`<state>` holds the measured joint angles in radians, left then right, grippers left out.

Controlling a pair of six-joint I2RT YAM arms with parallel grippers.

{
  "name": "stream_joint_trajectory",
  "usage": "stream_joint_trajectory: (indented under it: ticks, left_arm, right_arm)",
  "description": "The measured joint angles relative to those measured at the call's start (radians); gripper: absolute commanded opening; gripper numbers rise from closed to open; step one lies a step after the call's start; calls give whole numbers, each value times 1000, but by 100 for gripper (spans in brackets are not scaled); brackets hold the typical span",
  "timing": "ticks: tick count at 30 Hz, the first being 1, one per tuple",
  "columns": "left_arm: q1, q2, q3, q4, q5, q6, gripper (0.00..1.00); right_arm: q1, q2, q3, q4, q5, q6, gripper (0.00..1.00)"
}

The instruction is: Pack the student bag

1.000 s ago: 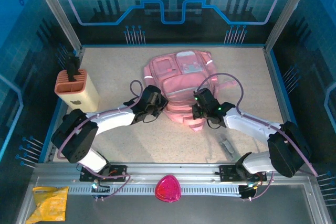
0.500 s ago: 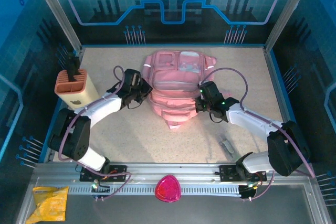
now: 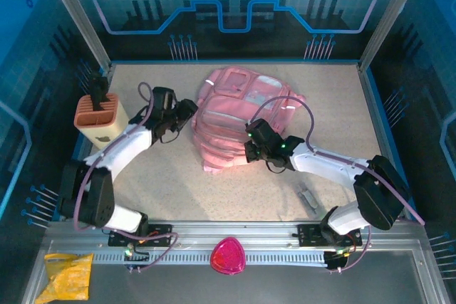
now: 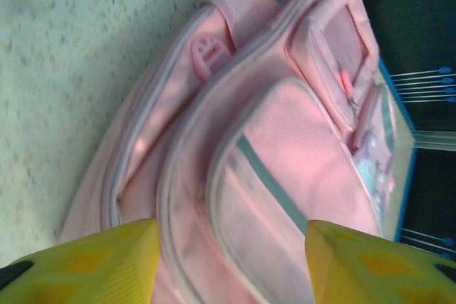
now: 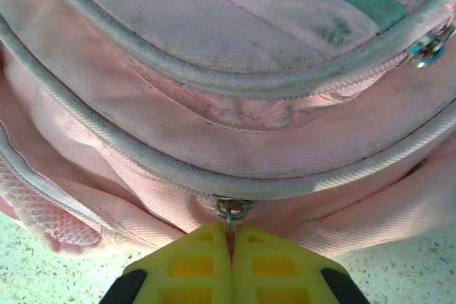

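Note:
My right gripper needs to pull the zipper tab it holds along the zip next, to the part of the zip past the pocket's metal pull, and release it there, because the zip runs on there.
The student bag (image 3: 242, 108), a large soft pink backpack, lies on the table's far middle. My right gripper (image 3: 249, 150) is at its near edge, shut on a metal zipper pull (image 5: 231, 213) of a long zip; the yellow fingers (image 5: 192, 261) pinch the tab. My left gripper (image 3: 187, 110) hovers at the bag's left side. In the left wrist view its yellow fingers (image 4: 85, 261) stand wide apart and open, with the bag's pockets (image 4: 285, 176) seen beyond them and nothing gripped.
A beige pen holder with an orange top (image 3: 103, 119) stands at the left edge. A small grey item (image 3: 308, 197) lies on the table near right. A magenta rounded-triangle object (image 3: 228, 255) and a yellow packet (image 3: 68, 275) sit on the front rail.
My left gripper has opened, let go of the bag and drawn back to the left. My right gripper, still shut on the pull, has moved left, and the bag has shifted and turned.

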<state>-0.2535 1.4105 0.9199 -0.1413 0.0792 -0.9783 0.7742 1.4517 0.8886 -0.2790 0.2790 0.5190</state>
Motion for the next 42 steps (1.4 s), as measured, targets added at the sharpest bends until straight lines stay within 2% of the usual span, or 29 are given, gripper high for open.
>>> stream_joint_trajectory:
  ticks: [3, 8, 13, 16, 21, 22, 23, 25, 30, 33, 42]
  left_arm:
    - [-120, -69, -78, 34, -16, -87, 55]
    - [-306, -43, -127, 104, -35, -242, 53]
    - [-409, 13, -128, 148, -95, -357, 51]
    - [-438, 52, -122, 153, -132, -402, 47]
    - [-437, 126, -114, 207, -174, -466, 41]
    - [-438, 143, -104, 210, -182, -476, 32]
    - [-437, 157, -95, 217, -187, -487, 17]
    - [-437, 177, -85, 241, -198, -486, 2]
    - [-434, 157, -85, 222, -245, -459, 0]
    - [-402, 114, -88, 196, -238, -428, 0]
    - [-194, 24, -144, 169, -40, -274, 0]
  right_arm:
    - [0, 0, 0, 3, -1, 13, 0]
    - [0, 2, 0, 4, -3, 27, 0]
    - [0, 10, 0, 11, -3, 28, 0]
    - [2, 17, 0, 16, -3, 28, 0]
    - [6, 35, 0, 19, -4, 28, 0]
    - [7, 39, 0, 19, -3, 28, 0]
    - [7, 41, 0, 20, -4, 28, 0]
    - [8, 44, 0, 20, -3, 27, 0]
    - [9, 44, 0, 19, 5, 16, 0]
    - [1, 25, 0, 26, 5, 0, 0]
    - [-121, -8, -11, 82, -34, -65, 0]
